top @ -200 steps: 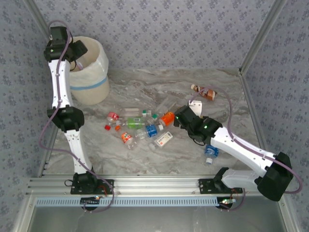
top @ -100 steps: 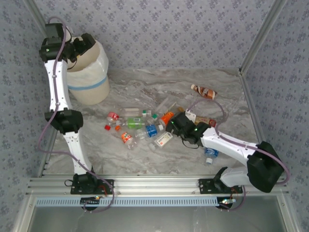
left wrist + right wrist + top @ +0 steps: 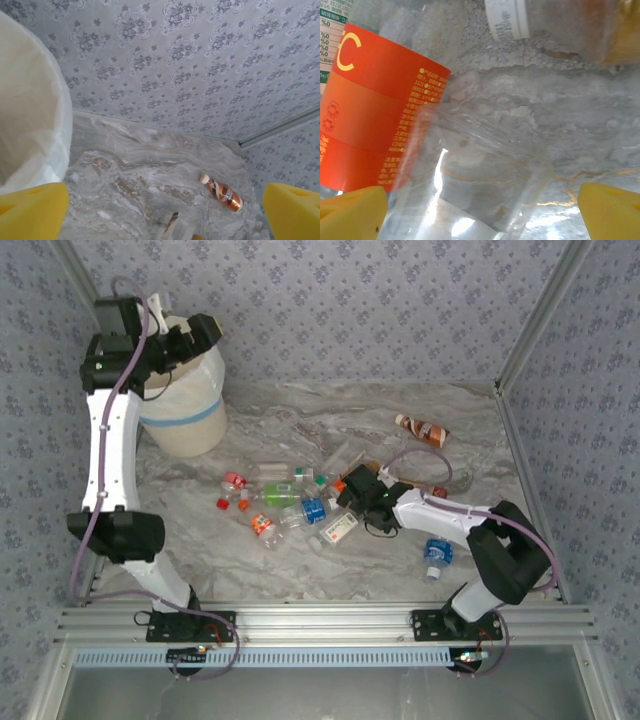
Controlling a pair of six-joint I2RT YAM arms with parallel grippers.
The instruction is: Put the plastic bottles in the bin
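The yellow fingers are astride the clear bottle (image 3: 475,175) beside the orange label, so I will bring my right gripper down over it next, then close.
Several plastic bottles (image 3: 283,498) lie scattered mid-table, with green, blue (image 3: 313,510) and white (image 3: 341,528) labels. My right gripper (image 3: 352,490) is down in this pile. In the right wrist view it (image 3: 480,215) is open, its yellow fingertips (image 3: 350,215) astride a clear bottle (image 3: 485,165) beside an orange-labelled one (image 3: 375,110). The bin (image 3: 185,400) stands at the far left, a cream bucket with a blue band and bag liner. My left gripper (image 3: 192,337) hovers open and empty at its rim; the bin's bagged wall (image 3: 35,125) rises just left of the gripper (image 3: 162,215).
A gold-brown bottle (image 3: 422,430) lies alone near the far right, also in the left wrist view (image 3: 222,192). A blue-labelled bottle (image 3: 437,552) rests by my right forearm. Patterned walls and metal posts close the table on three sides.
My right gripper slid left into the bottle pile, its elbow folding in. My left arm bent more at the elbow and swung its gripper rightward over the bin's rim.
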